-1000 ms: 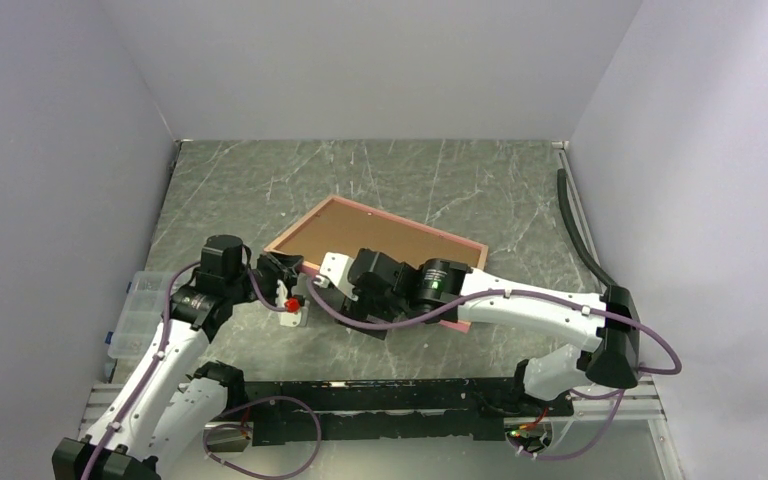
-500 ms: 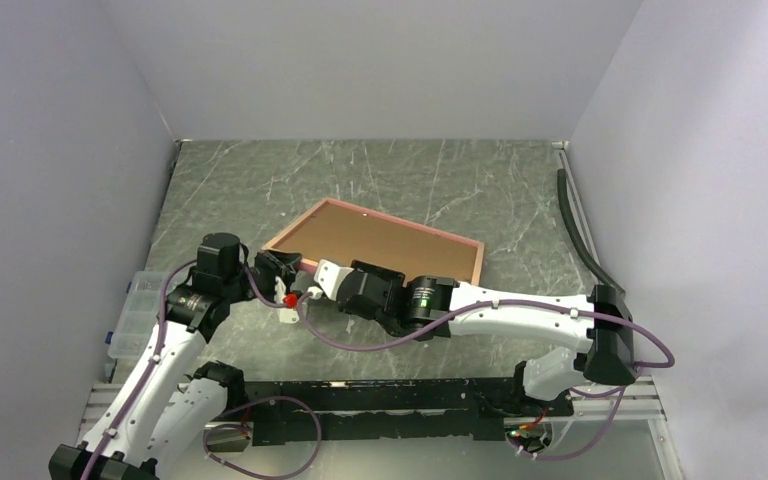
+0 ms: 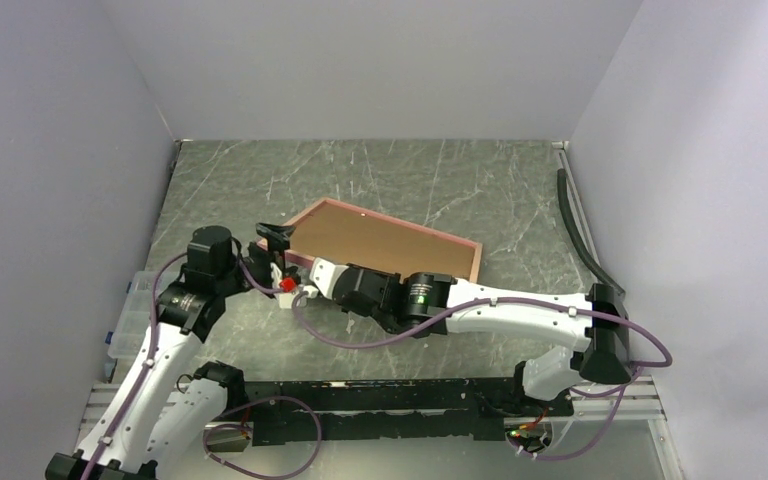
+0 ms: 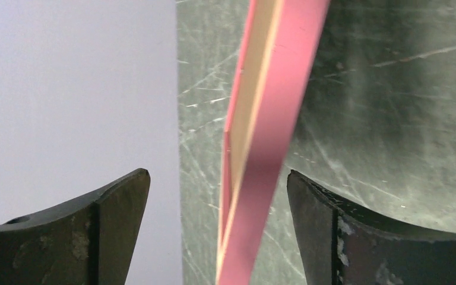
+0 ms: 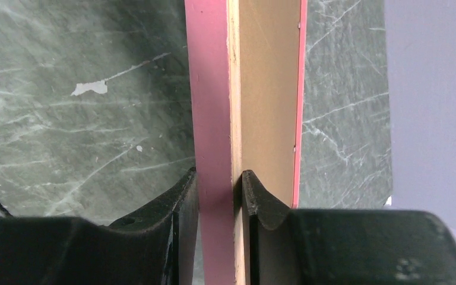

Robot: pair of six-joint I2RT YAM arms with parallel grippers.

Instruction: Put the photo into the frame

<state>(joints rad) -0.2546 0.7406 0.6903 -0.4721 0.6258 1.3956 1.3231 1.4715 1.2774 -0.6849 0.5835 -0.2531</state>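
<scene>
My right gripper swings rightward in the top view to the table's middle below it next, flips the frame [image 3: 380,238] because its back faces up, lowers and releases it.
The frame [image 3: 380,238] is near the table's middle with its light brown back up and a pink border around it. My right gripper [image 3: 312,272] is shut on its near-left edge; in the right wrist view the fingers pinch the pink edge of the frame [image 5: 211,89] inside the right gripper [image 5: 219,175]. My left gripper [image 3: 280,258] stands open astride the left corner. The pink edge of the frame [image 4: 273,119] passes between the left gripper's [image 4: 217,178] fingers without touching either. The photo is out of view.
A clear plastic box [image 3: 135,310] sits at the table's left edge beside the left arm. A black hose [image 3: 575,225] runs along the right wall. White walls close in three sides of the table, and a metal rail [image 3: 360,400] spans the near edge.
My left gripper has opened and let go of the frame's corner. My right gripper slid left along the near edge and shut on it.
</scene>
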